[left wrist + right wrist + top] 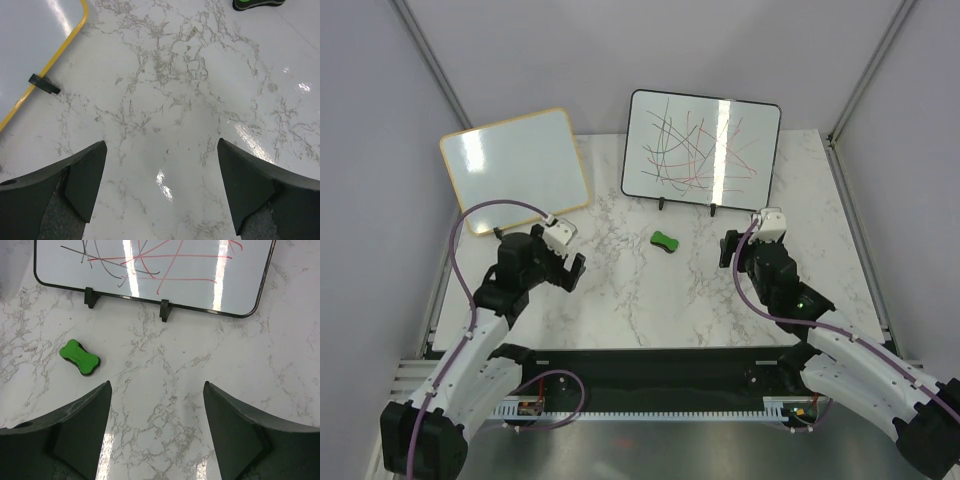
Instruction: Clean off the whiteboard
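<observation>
My right gripper should next move over to the left in the top view, turn to match the angled green eraser below it, and go down onto the eraser's narrow middle (664,242) (80,356).
The whiteboard (702,147), black-framed with red and black scribbles, stands on two black feet at the back of the marble table; its lower part shows in the right wrist view (150,270). A green bone-shaped eraser (665,241) lies in front of it, also in the right wrist view (79,357) and at the top edge of the left wrist view (257,4). My left gripper (567,262) is open and empty, left of the eraser. My right gripper (730,248) is open and empty, right of the eraser, in front of the board.
A second white board with a light wooden frame (515,168) leans at the back left; its yellow edge and a black foot show in the left wrist view (45,84). Grey walls enclose the table (620,300) on three sides.
</observation>
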`<state>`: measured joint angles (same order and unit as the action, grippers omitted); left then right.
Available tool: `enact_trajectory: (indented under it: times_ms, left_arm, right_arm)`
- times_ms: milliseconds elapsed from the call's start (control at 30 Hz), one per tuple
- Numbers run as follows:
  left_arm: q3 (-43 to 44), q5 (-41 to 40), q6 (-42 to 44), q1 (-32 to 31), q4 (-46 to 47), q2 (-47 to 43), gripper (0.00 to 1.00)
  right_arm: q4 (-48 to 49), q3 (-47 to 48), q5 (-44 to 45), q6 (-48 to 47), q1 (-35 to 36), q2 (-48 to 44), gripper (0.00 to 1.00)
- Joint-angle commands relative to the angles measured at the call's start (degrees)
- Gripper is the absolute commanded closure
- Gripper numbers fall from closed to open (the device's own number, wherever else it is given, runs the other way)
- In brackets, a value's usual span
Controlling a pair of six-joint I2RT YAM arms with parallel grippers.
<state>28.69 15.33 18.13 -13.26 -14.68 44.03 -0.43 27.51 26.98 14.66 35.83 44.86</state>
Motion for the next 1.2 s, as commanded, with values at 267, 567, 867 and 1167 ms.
enact_trajectory:
  times_ms: [267, 567, 867, 1167]
  left_arm:
    - [16.91, 0.03, 2.25, 0.25, -8.77, 13.77, 0.01]
    - [32.21, 10.06, -1.25, 0.25, -8.09, 28.64, 0.01]
    - [41.0, 11.12, -7.58, 0.16, 5.0, 44.46, 0.02]
    - [49.7, 12.97, -8.99, 0.25, 9.32, 55.45, 0.06]
  right_arm:
    - [1.31, 3.86, -14.48, -3.58, -0.15, 4.35, 0.18]
    - [-1.07, 18.27, -26.46, -6.04, 1.95, 24.99, 0.17]
    - [-11.26, 36.9, -26.81, -14.12, 3.54, 50.39, 0.2]
    - [-17.24, 48.43, -37.0, -21.77, -0.15, 63.68, 0.32]
